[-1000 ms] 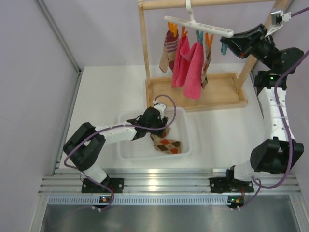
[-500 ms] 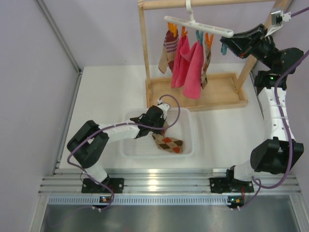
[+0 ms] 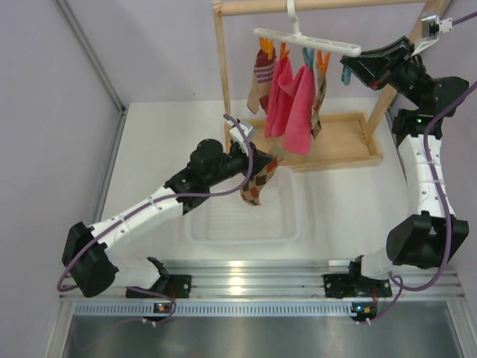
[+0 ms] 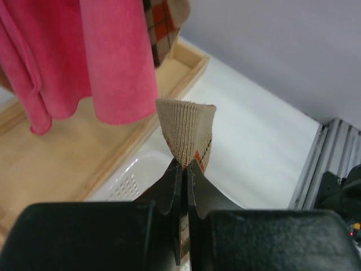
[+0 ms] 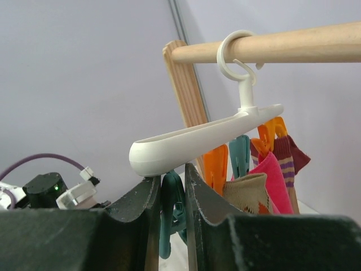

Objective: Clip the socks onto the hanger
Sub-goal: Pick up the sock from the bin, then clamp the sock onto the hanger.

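Note:
My left gripper pinches the tan argyle sock's cuff, so next my left gripper should rise, swing to the right in the top view and release the cuff at the teal clip.
My left gripper (image 3: 266,162) is shut on the cuff of a tan argyle sock (image 3: 256,188), which dangles above the white basket (image 3: 223,233). In the left wrist view the ribbed cuff (image 4: 186,131) sticks up out of the closed tips of that gripper (image 4: 185,164). The white hanger (image 3: 305,41) hooks on the wooden rod (image 5: 282,48). A second argyle sock (image 3: 319,97) hangs clipped to it. My right gripper (image 5: 172,178) is shut on the teal clip (image 5: 171,206) under the hanger's (image 5: 203,138) end.
A pink cloth (image 3: 292,101) and a maroon striped sock (image 3: 261,74) also hang from the hanger. The wooden rack's tray (image 3: 339,145) lies beneath, its left post (image 3: 222,67) beside my left arm. The pink cloth (image 4: 84,56) hangs close ahead of the left gripper.
My left gripper closed on the argyle sock in the basket and lifted it up and back toward the rack. The right arm stayed at the hanger's end.

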